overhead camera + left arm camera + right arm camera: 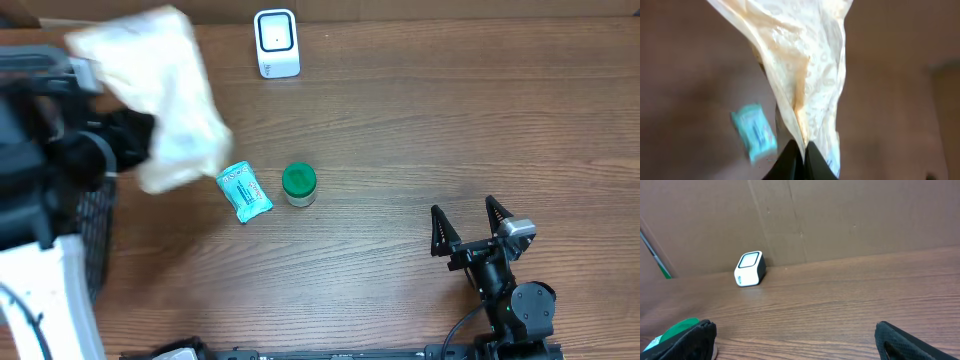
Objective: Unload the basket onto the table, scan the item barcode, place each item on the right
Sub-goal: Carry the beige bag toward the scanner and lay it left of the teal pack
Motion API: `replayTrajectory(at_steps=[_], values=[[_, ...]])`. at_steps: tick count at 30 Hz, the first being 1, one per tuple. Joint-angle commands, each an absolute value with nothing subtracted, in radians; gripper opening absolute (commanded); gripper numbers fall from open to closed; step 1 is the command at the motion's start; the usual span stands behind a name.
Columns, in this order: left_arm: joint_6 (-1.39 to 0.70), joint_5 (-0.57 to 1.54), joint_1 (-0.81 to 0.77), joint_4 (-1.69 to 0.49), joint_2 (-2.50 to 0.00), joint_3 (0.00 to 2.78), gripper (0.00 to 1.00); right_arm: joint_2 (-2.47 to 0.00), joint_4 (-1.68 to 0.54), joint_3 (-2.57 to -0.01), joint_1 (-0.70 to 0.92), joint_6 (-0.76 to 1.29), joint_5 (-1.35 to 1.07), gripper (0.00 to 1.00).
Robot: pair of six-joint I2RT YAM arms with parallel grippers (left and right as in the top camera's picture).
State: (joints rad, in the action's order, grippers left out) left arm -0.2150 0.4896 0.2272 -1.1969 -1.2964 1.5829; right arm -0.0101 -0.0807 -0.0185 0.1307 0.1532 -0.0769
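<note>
The robot's left gripper holds the pouch [165, 95] high, so it will next lower the pouch toward the right in the overhead view and release it on the tabletop [222, 212] beside the teal packet.
My left gripper [128, 136] is shut on the lower edge of a crinkled cream-white pouch [165, 95], held above the table's left side. In the left wrist view the black fingertips [792, 157] pinch the pouch [807, 65], which fills the middle of the frame; I see no barcode on it. The white barcode scanner [277, 43] stands upright at the back centre and also shows in the right wrist view [749, 268]. My right gripper [468, 222] rests open at the front right [795, 330], with only bare wood between its fingers.
A teal packet [244, 192] lies flat on the table below the pouch [754, 131]. A green-lidded jar [299, 184] stands just right of it [677, 330]. A dark mesh basket [97, 235] sits at the left edge. A cardboard wall [850, 215] closes the back.
</note>
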Motion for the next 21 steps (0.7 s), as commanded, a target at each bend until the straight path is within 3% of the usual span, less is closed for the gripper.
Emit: replayTrajectory(at_steps=[1, 7, 21], values=[[-0.157, 0.324, 0.141, -1.274, -1.396, 1.578, 0.04, -0.003, -0.077, -0.008, 0.126, 0.149, -0.068, 1.0], [-0.157, 0.146, 0.098, -1.351, -1.605, 1.556, 0.04, -0.003, -0.077, -0.008, 0.126, 0.149, -0.068, 1.0], [-0.099, 0.082, 0.091, -1.241, -1.975, 1.533, 0.05, -0.003, -0.077, -0.008, 0.126, 0.149, -0.068, 1.0]])
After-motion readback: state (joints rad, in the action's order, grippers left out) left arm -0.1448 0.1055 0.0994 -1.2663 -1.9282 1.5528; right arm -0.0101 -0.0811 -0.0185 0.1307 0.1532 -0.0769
